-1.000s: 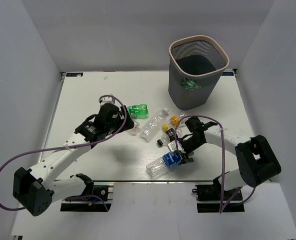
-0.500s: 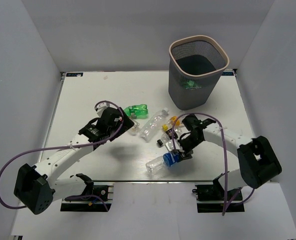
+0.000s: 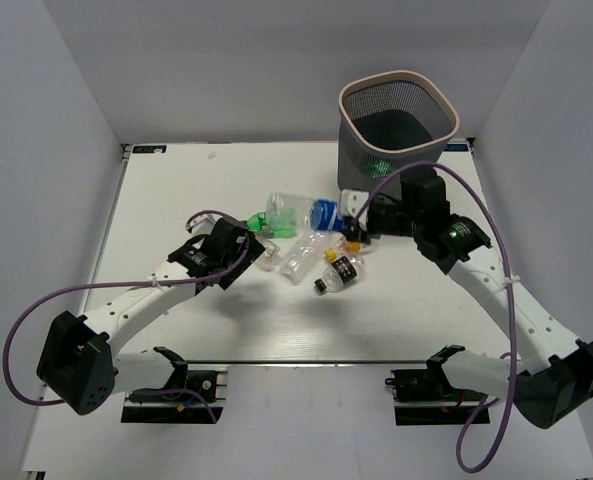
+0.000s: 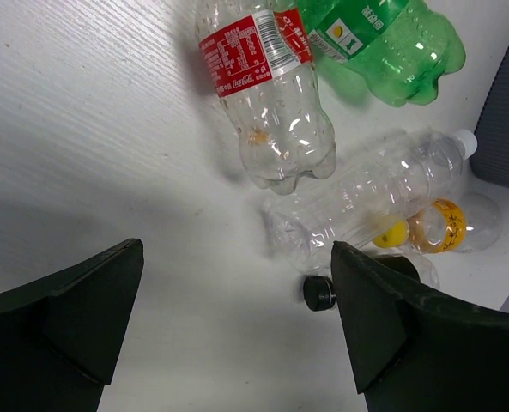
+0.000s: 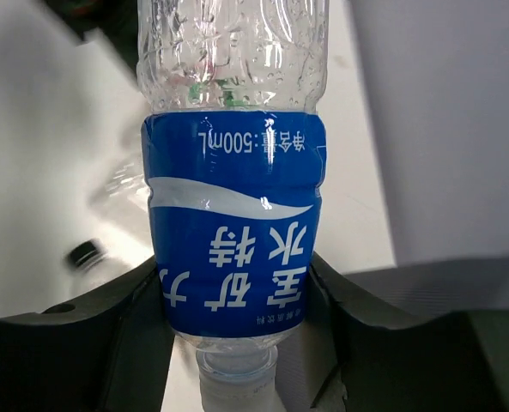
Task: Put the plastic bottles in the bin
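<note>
The bottom of the red-label bottle is beyond my left gripper's fingers. My left gripper will next move down and outward until its fingers are on both sides of the bottom of the bottle.
My right gripper [image 3: 351,216] is shut on a clear bottle with a blue label [image 3: 323,212] and holds it off the table, just left of the grey mesh bin [image 3: 348,165]. In the right wrist view the fingers [image 5: 142,318] clamp this bottle [image 5: 233,249] near its neck. My left gripper [image 3: 254,250] is open and empty, low over the table. Ahead of it lie a red-label bottle [image 4: 267,86], a green bottle [image 4: 383,43], a clear bottle [image 4: 366,202] and a yellow-label bottle [image 4: 447,225]. Another green bottle [image 3: 381,166] lies inside the bin.
A black-label bottle [image 3: 340,270] with a black cap [image 4: 319,293] lies mid-table beside the clear bottle [image 3: 306,255]. The green bottle [image 3: 276,222] sits under the held bottle's end. Grey walls close in the table on three sides.
My right arm has lifted the blue-label bottle from the table's near side and carried it up towards the bin. My left gripper has shifted slightly nearer and lower by the red-label bottle.
</note>
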You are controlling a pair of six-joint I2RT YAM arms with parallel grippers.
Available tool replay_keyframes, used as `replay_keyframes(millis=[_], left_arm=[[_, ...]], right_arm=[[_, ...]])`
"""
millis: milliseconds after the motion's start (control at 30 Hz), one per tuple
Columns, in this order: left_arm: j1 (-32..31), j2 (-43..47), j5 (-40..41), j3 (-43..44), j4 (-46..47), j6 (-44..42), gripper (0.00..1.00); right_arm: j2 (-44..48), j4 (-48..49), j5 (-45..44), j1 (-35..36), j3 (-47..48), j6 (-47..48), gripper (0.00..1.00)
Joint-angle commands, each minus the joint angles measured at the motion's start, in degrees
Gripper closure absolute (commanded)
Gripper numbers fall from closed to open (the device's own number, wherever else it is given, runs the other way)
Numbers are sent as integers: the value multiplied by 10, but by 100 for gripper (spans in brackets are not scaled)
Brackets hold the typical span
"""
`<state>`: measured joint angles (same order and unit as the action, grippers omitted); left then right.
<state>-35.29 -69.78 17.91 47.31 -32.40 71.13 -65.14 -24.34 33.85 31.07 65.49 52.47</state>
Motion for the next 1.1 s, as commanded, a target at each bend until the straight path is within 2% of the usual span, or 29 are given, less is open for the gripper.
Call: replay_keyframes(millis=[0,100,133,233,367,467,500,533,567,633,667,800,833,967,1067], left_arm=[[4,18,19,-7,15,23,0],[9,18,19,-7,21,23,0],[9,18,19,-7,21,23,0],[9,13,19,-7,21,23,0],[9,13,19,-12,26,23,0],[9,13,19,-20,37,23,0],[9,13,19,-20,46,23,0],[9,7,19,-26,52,23,0],[9,7,19,-26,58,23,0],[9,-14,24,-19,66,23,0],[9,-23,24,-13,66,17,0],[9,-72,45,23,66,12,0],[9,-81,45,29,66,12,0],[9,-132,66,48,93,2,0],[9,-149,66,53,124,1,0]], right_arm=[[-34,171,-130,-9,51,-148,91],[-89,218,-232,-26,110,-209,96],[-103,231,-268,-30,137,-221,100],[-147,234,-271,-79,204,-246,100],[-173,251,-272,-106,241,-270,100],[-216,192,-306,-125,291,-293,100],[-223,178,-310,-140,310,-298,95],[-233,168,-308,-145,314,-303,83],[-239,147,-302,-156,321,-304,45],[-243,135,-286,-167,324,-318,17],[-240,124,-276,-175,323,-323,10],[-208,140,-221,-192,298,-352,10],[-192,145,-178,-201,280,-365,10],[-115,226,-68,-210,161,-365,22],[-63,226,-9,-210,107,-360,27]])
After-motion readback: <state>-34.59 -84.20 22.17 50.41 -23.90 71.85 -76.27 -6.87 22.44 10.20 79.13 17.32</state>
